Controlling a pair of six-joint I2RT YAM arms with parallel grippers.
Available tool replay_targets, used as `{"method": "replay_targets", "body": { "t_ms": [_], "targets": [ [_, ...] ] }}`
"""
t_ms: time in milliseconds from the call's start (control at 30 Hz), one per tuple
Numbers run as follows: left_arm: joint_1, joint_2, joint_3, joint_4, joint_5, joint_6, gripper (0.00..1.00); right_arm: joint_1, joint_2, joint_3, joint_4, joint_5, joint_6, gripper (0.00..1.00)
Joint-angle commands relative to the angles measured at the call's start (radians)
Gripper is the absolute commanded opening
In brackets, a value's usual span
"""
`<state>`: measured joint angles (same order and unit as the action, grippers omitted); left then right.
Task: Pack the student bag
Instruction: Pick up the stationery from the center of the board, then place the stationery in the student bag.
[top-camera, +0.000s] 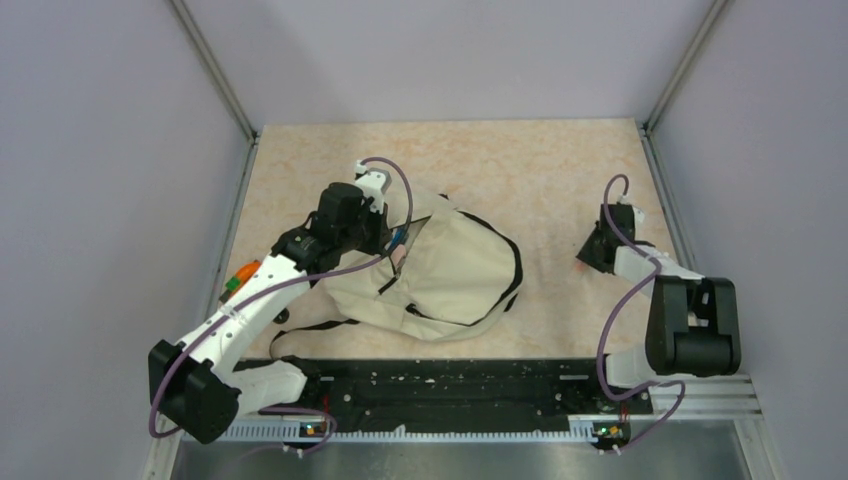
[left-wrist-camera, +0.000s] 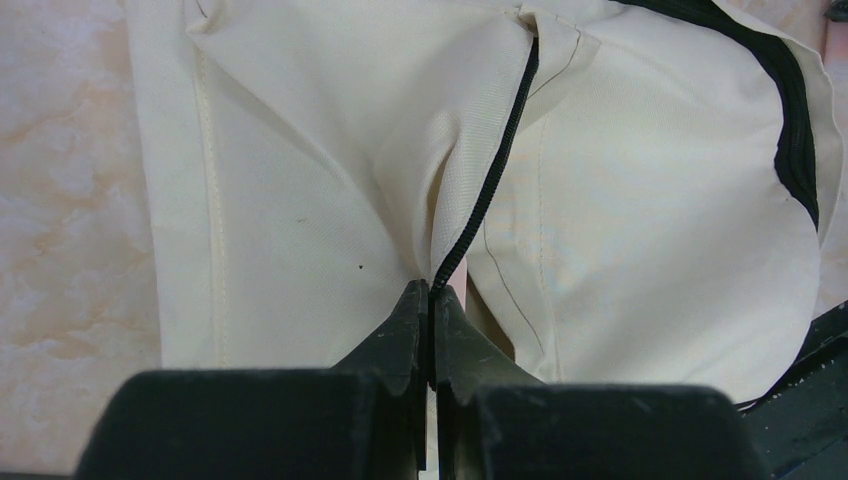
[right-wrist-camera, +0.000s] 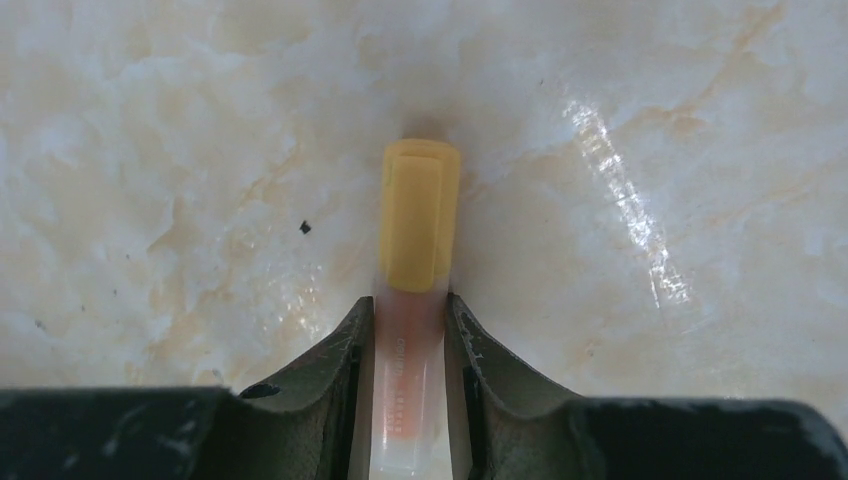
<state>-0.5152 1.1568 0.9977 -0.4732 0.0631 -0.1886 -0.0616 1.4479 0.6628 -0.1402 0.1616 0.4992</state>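
The bag's zipper is open, so my right gripper will carry the marker up, to the left in the top view and down into the bag's opening (top-camera: 411, 236), and release it.
The student bag (top-camera: 450, 270) is a cream fabric backpack with black zipper lines, lying left of the table's middle. My left gripper (top-camera: 395, 243) is at its upper left and is shut on a fold of bag fabric (left-wrist-camera: 300, 180) along a black zipper line (left-wrist-camera: 490, 180). At the right of the table my right gripper (top-camera: 592, 250) points down at the tabletop. Its fingers press both sides of a translucent pink-orange marker with a yellow cap (right-wrist-camera: 420, 215), which lies flat on the table. The cap sticks out beyond the fingertips (right-wrist-camera: 362, 320). From above, the gripper hides the marker.
A thin black strap (top-camera: 300, 330) of the bag trails toward the near edge. Small orange and green items (top-camera: 238, 277) lie by the left wall, partly behind my left arm. Grey walls close in the beige marbled table (top-camera: 520, 170); a black base rail (top-camera: 450, 390) runs along the front.
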Motion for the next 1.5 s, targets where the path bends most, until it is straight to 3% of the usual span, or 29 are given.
{"method": "replay_targets", "body": {
  "t_ms": [0,233,400,600,833,1067,1467],
  "targets": [
    [-0.003,-0.039,0.035,0.059,0.016,-0.016,0.0,0.008,-0.096,-0.01,-0.06,-0.09,-0.064,0.0],
    [-0.003,-0.063,0.027,0.072,0.004,-0.007,0.0,0.085,-0.415,0.011,-0.124,-0.246,-0.122,0.0],
    [-0.003,-0.069,0.018,0.091,0.022,-0.006,0.0,0.224,-0.437,0.096,-0.159,-0.462,-0.101,0.0],
    [-0.003,-0.051,0.014,0.098,0.04,-0.005,0.0,0.49,-0.298,0.188,-0.041,-0.648,-0.025,0.0],
    [-0.002,-0.044,0.01,0.102,0.039,-0.002,0.0,0.741,-0.011,0.391,0.002,-0.681,-0.041,0.0],
    [-0.003,-0.043,0.008,0.103,0.038,0.001,0.0,0.761,0.19,0.492,0.126,-0.678,0.161,0.0],
    [-0.003,-0.037,0.009,0.104,0.053,0.001,0.0,0.777,0.313,0.55,0.368,-0.491,0.305,0.0]
  ]
}}
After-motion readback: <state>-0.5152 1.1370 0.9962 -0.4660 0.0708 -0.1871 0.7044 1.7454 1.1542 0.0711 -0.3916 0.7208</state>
